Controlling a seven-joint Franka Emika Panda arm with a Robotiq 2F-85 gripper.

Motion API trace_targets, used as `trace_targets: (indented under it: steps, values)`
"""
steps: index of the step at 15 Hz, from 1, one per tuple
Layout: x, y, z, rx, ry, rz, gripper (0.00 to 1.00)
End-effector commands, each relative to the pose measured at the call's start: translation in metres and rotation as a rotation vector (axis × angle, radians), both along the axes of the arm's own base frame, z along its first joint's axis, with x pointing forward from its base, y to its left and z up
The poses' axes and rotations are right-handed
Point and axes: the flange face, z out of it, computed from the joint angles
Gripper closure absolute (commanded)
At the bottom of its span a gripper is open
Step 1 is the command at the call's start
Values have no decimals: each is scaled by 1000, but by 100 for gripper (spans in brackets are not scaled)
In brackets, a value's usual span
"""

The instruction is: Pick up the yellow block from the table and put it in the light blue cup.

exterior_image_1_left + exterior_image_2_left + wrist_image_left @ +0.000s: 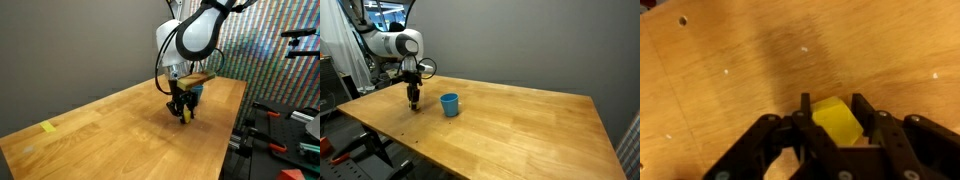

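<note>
My gripper rises next, carries the yellow block over the light blue cup's opening point(449, 98) and releases it there, because the cup's rim is higher than the block.
The yellow block point(837, 122) sits between my gripper's point(830, 112) two black fingers in the wrist view, and both fingers press its sides. In an exterior view the gripper point(182, 110) is low over the wooden table point(110, 135) with a bit of yellow point(184, 116) at its tips. In an exterior view the gripper point(413, 100) stands just beside the light blue cup point(450, 104), which is upright on the table point(510, 120). The cup is mostly hidden behind the gripper in an exterior view point(195, 93).
A flat yellow tape patch point(48, 127) lies on the table far from the gripper. Equipment with red clamps point(275, 130) stands off the table's edge. A dark wall point(520, 40) runs behind the table.
</note>
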Motion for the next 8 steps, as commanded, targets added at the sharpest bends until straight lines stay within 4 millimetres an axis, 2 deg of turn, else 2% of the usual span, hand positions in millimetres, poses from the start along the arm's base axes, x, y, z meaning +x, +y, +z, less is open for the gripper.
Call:
trace_targets:
  steps: [1, 5, 8]
  values:
    - [-4, 0, 27, -39, -8, -63, 80]
    - [4, -4, 66, -122, -85, -86, 80]
    - [10, -23, 98, -209, -134, -137, 80]
